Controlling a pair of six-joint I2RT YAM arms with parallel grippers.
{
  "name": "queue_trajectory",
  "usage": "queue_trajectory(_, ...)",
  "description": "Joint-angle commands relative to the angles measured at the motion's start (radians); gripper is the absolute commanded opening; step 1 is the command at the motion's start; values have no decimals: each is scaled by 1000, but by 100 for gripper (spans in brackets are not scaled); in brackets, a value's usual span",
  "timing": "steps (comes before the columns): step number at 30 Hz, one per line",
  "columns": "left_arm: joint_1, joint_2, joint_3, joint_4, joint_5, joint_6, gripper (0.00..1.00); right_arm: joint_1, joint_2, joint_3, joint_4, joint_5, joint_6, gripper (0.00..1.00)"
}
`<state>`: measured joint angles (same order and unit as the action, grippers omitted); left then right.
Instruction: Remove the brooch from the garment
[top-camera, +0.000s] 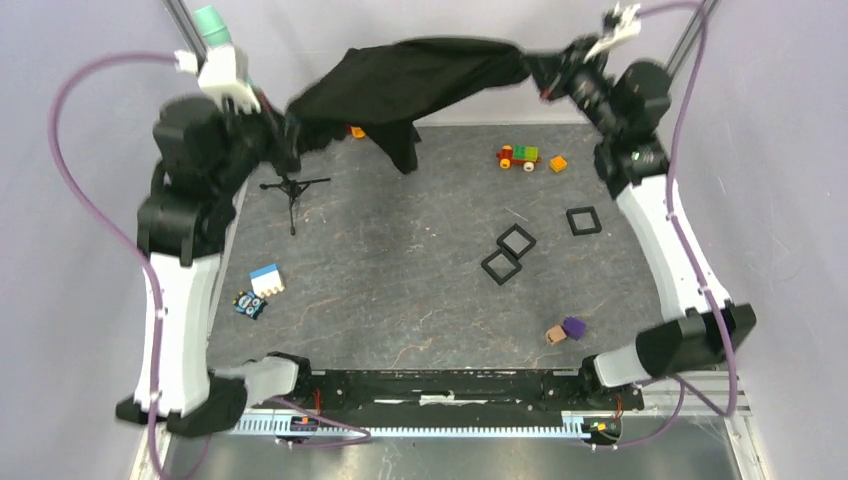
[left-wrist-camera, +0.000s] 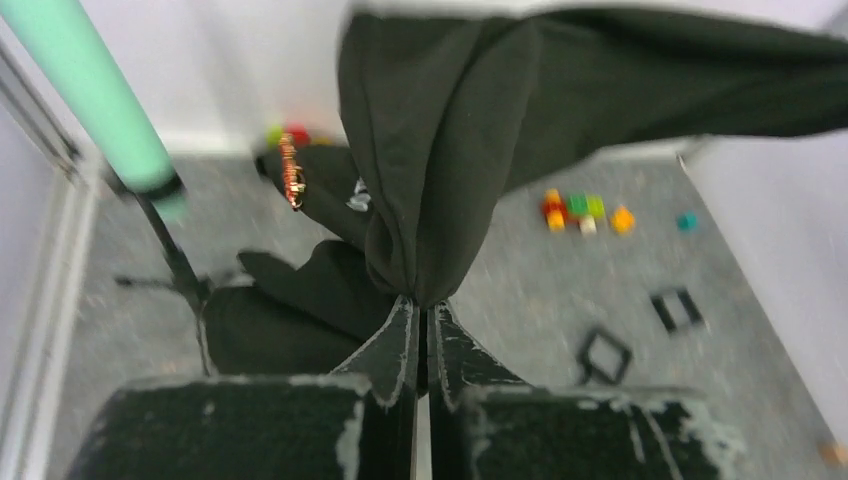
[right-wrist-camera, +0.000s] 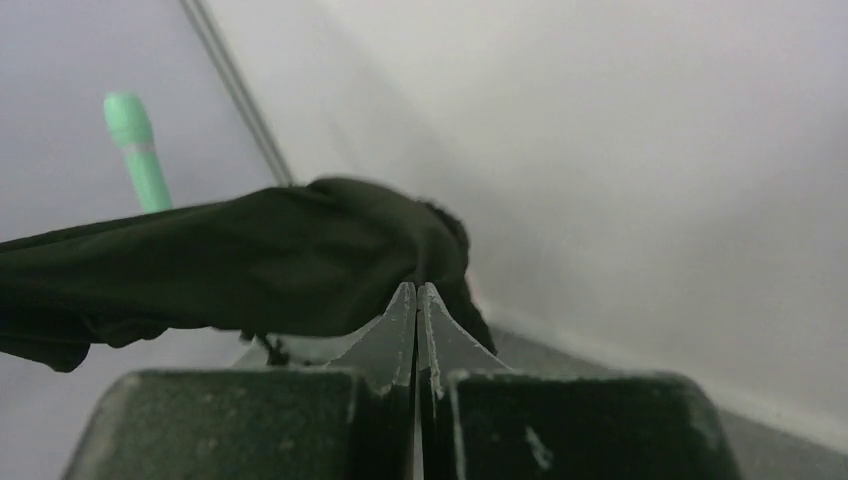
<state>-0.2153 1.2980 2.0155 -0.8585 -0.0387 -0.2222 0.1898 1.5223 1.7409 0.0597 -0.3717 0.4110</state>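
Observation:
The bunched fold will next be drawn down and back onto the near tabletop by my left gripper and then released. The tabletop is empty there.
The garment, a black T-shirt, hangs stretched in the air over the far side of the table. My left gripper is shut on a bunched fold at its left end; in the left wrist view the cloth rises from the closed gripper. My right gripper is shut on its right end, and the cloth also shows in the right wrist view, pinched in that gripper. A thin orange-red piece, seemingly the brooch seen edge-on, sits on a hanging fold beside small white print.
On the table lie a toy train, an orange cube, three black square frames, a small black tripod, a blue-and-white block, a toy car and purple and tan blocks. A green-tipped pole stands at the far left.

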Motion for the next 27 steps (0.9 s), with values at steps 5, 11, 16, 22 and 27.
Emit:
queue_trajectory(5,-33,-341,-785,236,310,-161,2,80,-102,-672,187,-17,-21,0)
queue_trajectory(11,-136,-467,-1160,279,326,-267,2,156,-1,-780,71,26,-95,63)
queue_trajectory(16,-310,-476,-1387,392,370,-396,2,282,3,-863,55,86,-137,70)
queue_trajectory(22,-513,-338,-1460,383,327,-433,2,466,45,-852,49,157,-122,72)
queue_trajectory(27,-647,-272,-1468,504,328,-458,2,600,99,-778,58,173,-87,71)
